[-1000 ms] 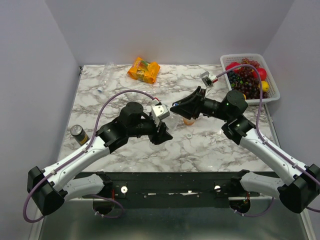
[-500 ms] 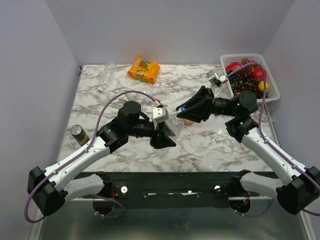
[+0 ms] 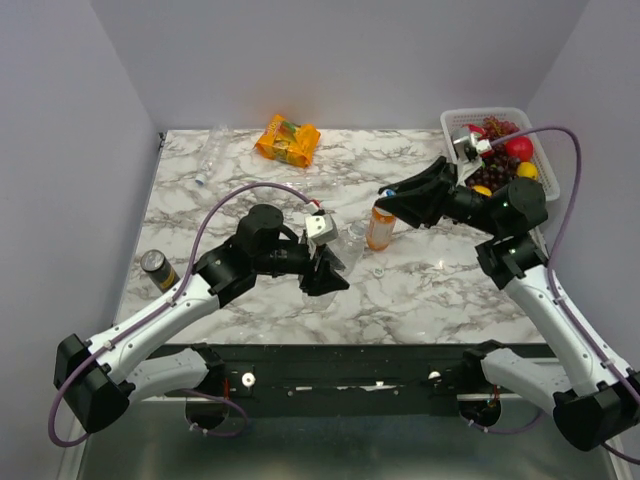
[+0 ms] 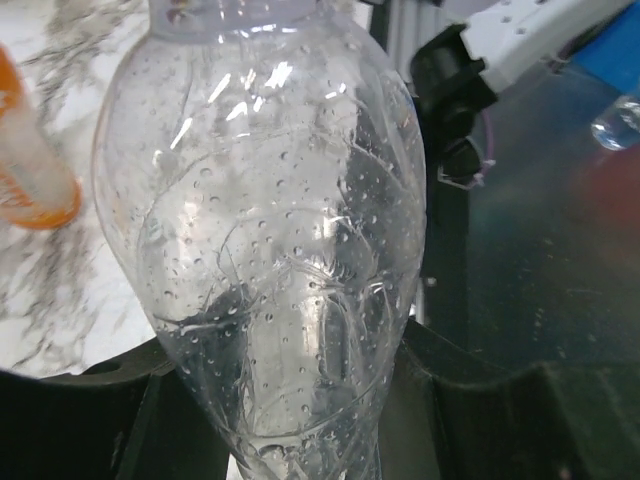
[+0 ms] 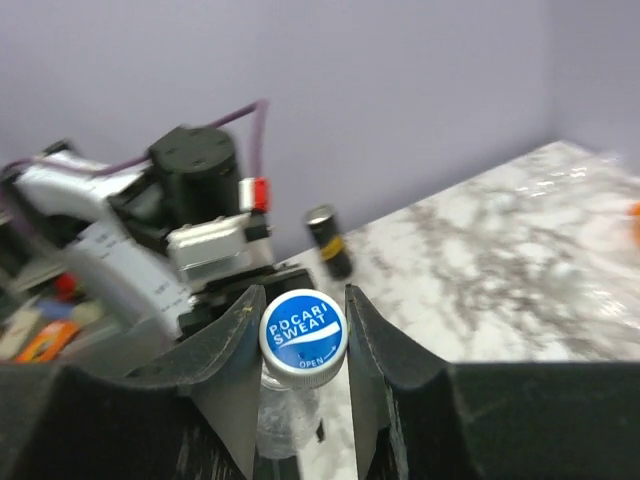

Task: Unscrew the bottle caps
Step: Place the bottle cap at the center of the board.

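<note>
The blue cap is off its bottle, so my right gripper should tip downward next and go down to the bare marble beside the orange bottle to let go.
My left gripper [image 3: 328,268] is shut on the lower body of a clear bottle [image 4: 270,220], held tilted above the table with its neck [image 3: 353,234] pointing toward the right arm. My right gripper [image 3: 388,196] hangs apart from that bottle, up and to the right. It is shut on a blue bottle cap [image 5: 303,332] printed POCARI SWEAT. An orange bottle [image 3: 380,228] stands upright on the marble between the two grippers. A small pale cap [image 3: 378,270] lies on the table just in front of it. Another clear bottle [image 3: 207,155] lies at the back left.
An orange snack packet [image 3: 288,138] lies at the back centre. A white basket [image 3: 545,180] of fruit sits at the back right, close behind the right arm. A dark can [image 3: 157,268] stands near the left edge.
My right gripper has drawn back to the right and upward with the blue cap, away from the clear bottle, uncovering the orange bottle. The left gripper and its bottle have barely moved.
</note>
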Motion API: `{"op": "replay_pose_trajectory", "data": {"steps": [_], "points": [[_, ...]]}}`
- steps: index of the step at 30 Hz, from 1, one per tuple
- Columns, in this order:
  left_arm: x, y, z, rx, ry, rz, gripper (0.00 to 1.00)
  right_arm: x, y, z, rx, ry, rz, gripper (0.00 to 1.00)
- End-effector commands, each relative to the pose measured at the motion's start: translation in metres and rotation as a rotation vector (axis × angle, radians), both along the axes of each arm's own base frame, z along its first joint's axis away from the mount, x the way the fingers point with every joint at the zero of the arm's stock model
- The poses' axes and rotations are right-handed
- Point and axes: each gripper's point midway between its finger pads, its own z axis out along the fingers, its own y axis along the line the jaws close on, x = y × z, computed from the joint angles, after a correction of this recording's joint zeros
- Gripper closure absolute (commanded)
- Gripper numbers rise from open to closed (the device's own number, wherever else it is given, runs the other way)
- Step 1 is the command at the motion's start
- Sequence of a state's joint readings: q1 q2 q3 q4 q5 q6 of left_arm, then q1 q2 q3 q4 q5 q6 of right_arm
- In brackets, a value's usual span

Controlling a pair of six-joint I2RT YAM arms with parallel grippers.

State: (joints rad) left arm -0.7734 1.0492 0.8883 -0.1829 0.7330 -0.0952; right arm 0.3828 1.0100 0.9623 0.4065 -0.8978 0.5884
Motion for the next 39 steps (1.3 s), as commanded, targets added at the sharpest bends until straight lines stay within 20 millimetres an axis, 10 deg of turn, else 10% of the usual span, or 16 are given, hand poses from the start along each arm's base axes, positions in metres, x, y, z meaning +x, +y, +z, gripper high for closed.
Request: {"op": "replay_pose_trajectory", "data": {"steps": [1, 10, 16, 27, 39], "points": [[0.037, 0.019, 0.006, 0.048, -0.100, 0.244, 0.62, 0.056, -0.053, 0.008, -0.093, -0.013, -0.510, 0.78], [0.067, 0.046, 0.013, 0.063, -0.171, 0.483, 0.62, 0.112, -0.137, -0.082, -0.323, 0.209, -1.010, 0.77], [0.067, 0.048, 0.017, 0.053, -0.178, 0.494, 0.62, 0.110, -0.169, -0.147, -0.356, 0.358, -1.128, 0.77], [0.066, 0.048, 0.019, 0.044, -0.176, 0.495, 0.62, 0.092, -0.156, -0.284, -0.523, 0.609, -1.018, 0.76], [0.069, 0.048, 0.015, 0.061, -0.176, 0.502, 0.62, 0.097, -0.159, -0.349, -0.573, 0.720, -1.062, 0.76]]}}
